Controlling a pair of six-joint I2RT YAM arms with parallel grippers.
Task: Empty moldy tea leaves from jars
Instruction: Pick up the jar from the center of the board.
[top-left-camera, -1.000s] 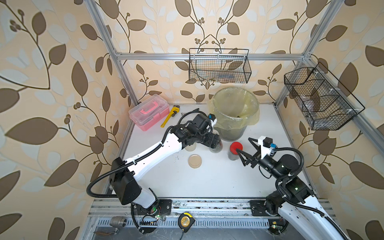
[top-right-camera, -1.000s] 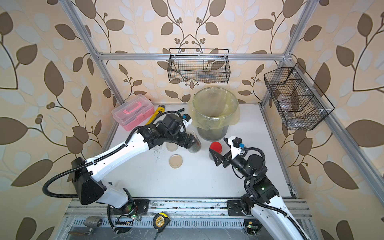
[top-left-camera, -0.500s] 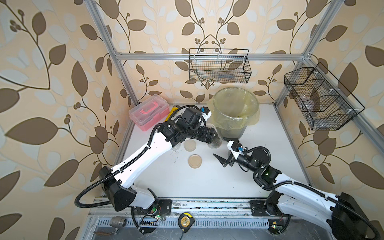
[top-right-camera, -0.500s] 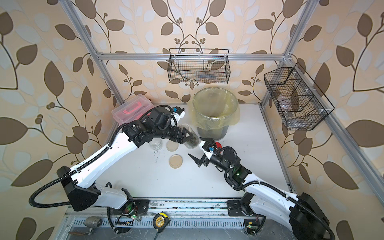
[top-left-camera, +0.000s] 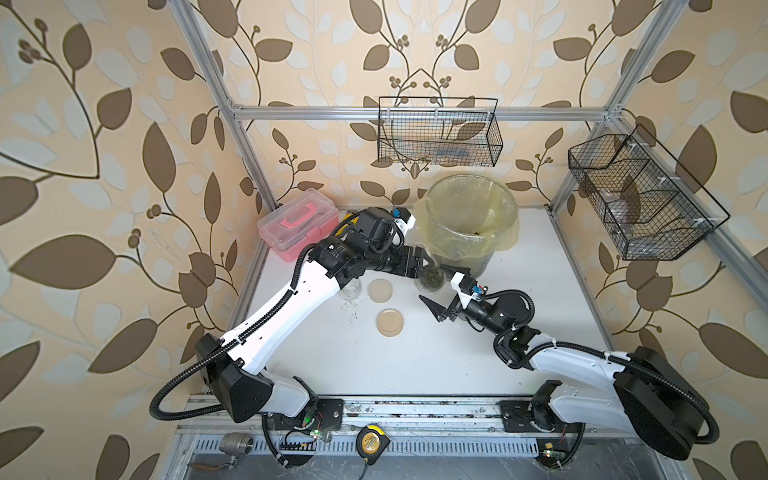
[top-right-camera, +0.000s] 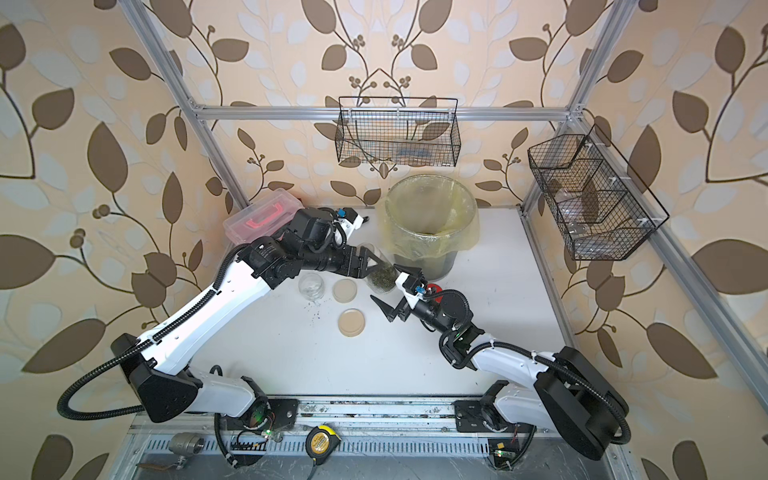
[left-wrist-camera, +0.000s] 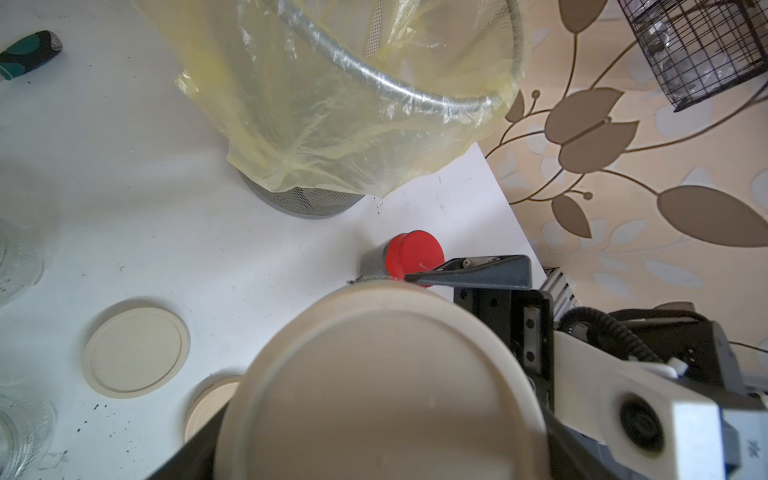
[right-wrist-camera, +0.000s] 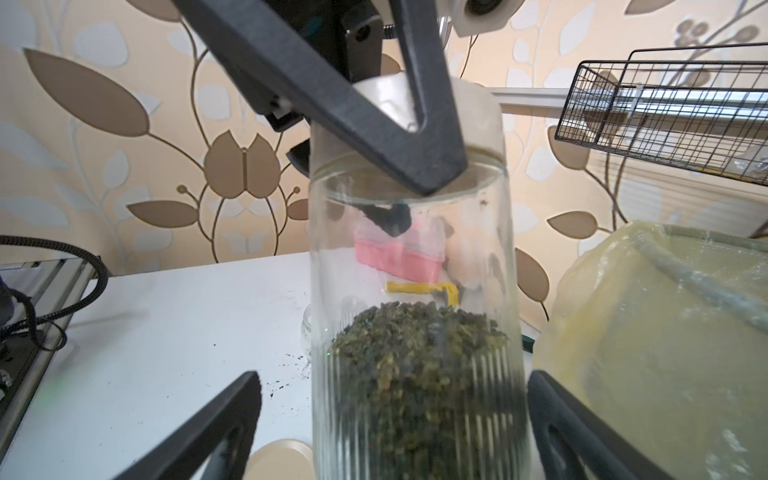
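My right gripper pushes outward and closes around the jar's ribbed lower body (top-left-camera: 432, 278) (right-wrist-camera: 424, 400) next, which sits outward of its fingers, as only the lid end is held.
My left gripper (top-left-camera: 424, 266) is shut on the beige lid (left-wrist-camera: 382, 386) and neck of a clear ribbed jar (right-wrist-camera: 415, 332), held tilted beside the bin. Dark green-brown moldy tea leaves (right-wrist-camera: 415, 370) fill the jar's lower half. My right gripper (right-wrist-camera: 392, 382) is open. Its two fingers stand either side of the jar's lower body without closing on it; in a top view it (top-right-camera: 388, 309) sits just below the jar (top-right-camera: 380, 279). A red-lidded jar (top-right-camera: 433, 287) stands behind the right wrist. An empty open jar (top-left-camera: 350, 289) stands under the left arm.
The grey bin with yellow liner (top-left-camera: 498, 241) stands right behind the held jar. Two loose beige lids (top-left-camera: 380, 289) (top-left-camera: 390, 322) and scattered leaf specks lie on the white table. A pink toolbox (top-left-camera: 297, 222) sits back left. Wire baskets (top-left-camera: 438, 133) (top-left-camera: 640, 199) hang on the walls.
The right arm left the red-lidded jar and swung over to the jar in my left gripper, staying open. The left arm drew back and raised that jar near the bin.
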